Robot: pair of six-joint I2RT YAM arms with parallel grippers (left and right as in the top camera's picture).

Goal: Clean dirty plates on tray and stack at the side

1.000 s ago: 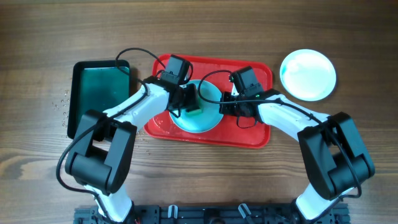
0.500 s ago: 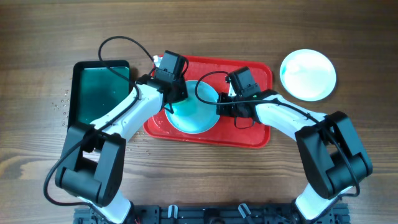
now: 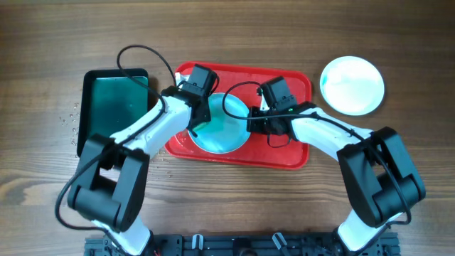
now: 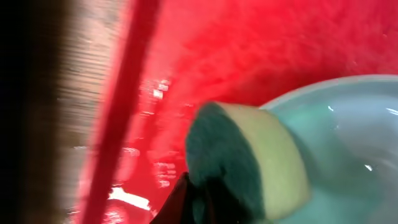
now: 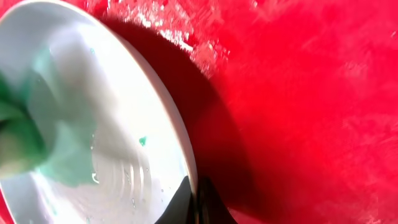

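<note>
Next, my left gripper should go to the left in the overhead view over the black tray to release the sponge (image 4: 249, 163), because that tray holds green liquid and has room for the sponge.
A pale aqua plate (image 3: 226, 134) lies in the red tray (image 3: 295, 153). My left gripper (image 3: 200, 118) is shut on a green and yellow sponge (image 4: 249, 163) at the plate's left rim (image 4: 348, 134). My right gripper (image 3: 252, 122) is shut on the plate's right rim (image 5: 186, 155), tilting that side up off the tray floor (image 5: 311, 93). The plate's inside is wet, with a small teal speck and a teal smear (image 5: 68, 162). The sponge shows at the left edge of the right wrist view (image 5: 15, 140). Another pale plate (image 3: 352, 85) rests on the table right of the tray.
A black tray with green liquid in it stands left of the red tray. Water drops lie on the wood (image 3: 71, 117) at its left. The tray's left rim (image 4: 127, 93) and wet floor show beside the sponge.
My left gripper has carried the sponge from the plate's middle to its left rim. The right gripper stays clamped on the right rim.
</note>
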